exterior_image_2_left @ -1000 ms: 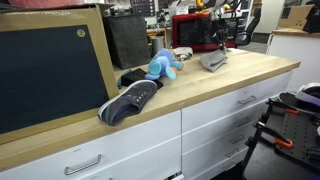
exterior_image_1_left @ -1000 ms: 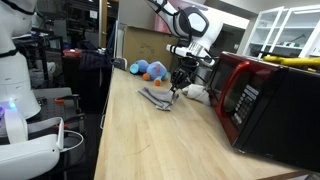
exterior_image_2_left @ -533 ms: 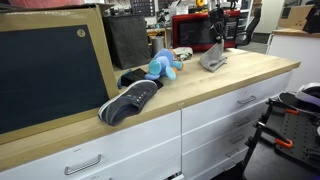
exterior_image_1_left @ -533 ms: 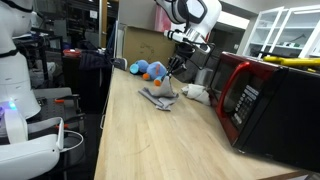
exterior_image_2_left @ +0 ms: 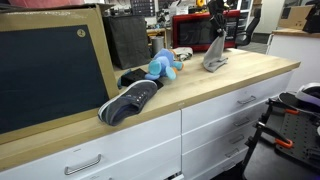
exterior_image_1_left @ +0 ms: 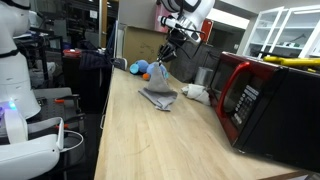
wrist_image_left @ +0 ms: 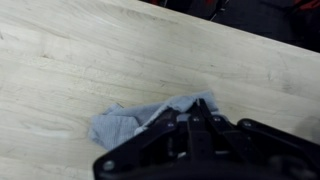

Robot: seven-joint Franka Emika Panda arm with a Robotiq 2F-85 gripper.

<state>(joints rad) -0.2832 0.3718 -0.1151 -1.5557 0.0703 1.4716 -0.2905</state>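
Note:
My gripper should move toward the wood (exterior_image_2_left: 191, 68) beside the blue plush toy, spreading the grey cloth (exterior_image_2_left: 214, 58) out, then release it, as the cloth is bunched below its raised corner.
My gripper (exterior_image_1_left: 163, 58) is shut on a grey cloth (exterior_image_1_left: 158, 92) and holds it up by one corner, so it hangs stretched with its lower end still on the wooden countertop (exterior_image_1_left: 150, 140). In an exterior view the gripper (exterior_image_2_left: 215, 40) lifts the cloth (exterior_image_2_left: 214, 58) in front of the red microwave (exterior_image_2_left: 195, 32). In the wrist view the cloth (wrist_image_left: 125, 124) hangs below the closed jaws (wrist_image_left: 190, 112) over the light wood. A blue plush toy (exterior_image_1_left: 150, 68) lies just beyond the cloth, also seen in an exterior view (exterior_image_2_left: 163, 66).
A red microwave (exterior_image_1_left: 255, 100) stands beside the cloth. A white object (exterior_image_1_left: 196, 93) lies by the microwave. A dark sneaker (exterior_image_2_left: 130, 98) and a black item (exterior_image_2_left: 133, 76) lie on the counter near the plush toy. A large cardboard box with a dark panel stands behind them.
The gripper has risen and moved back with the cloth in it, pulling the cloth from a flat heap into a hanging, stretched shape.

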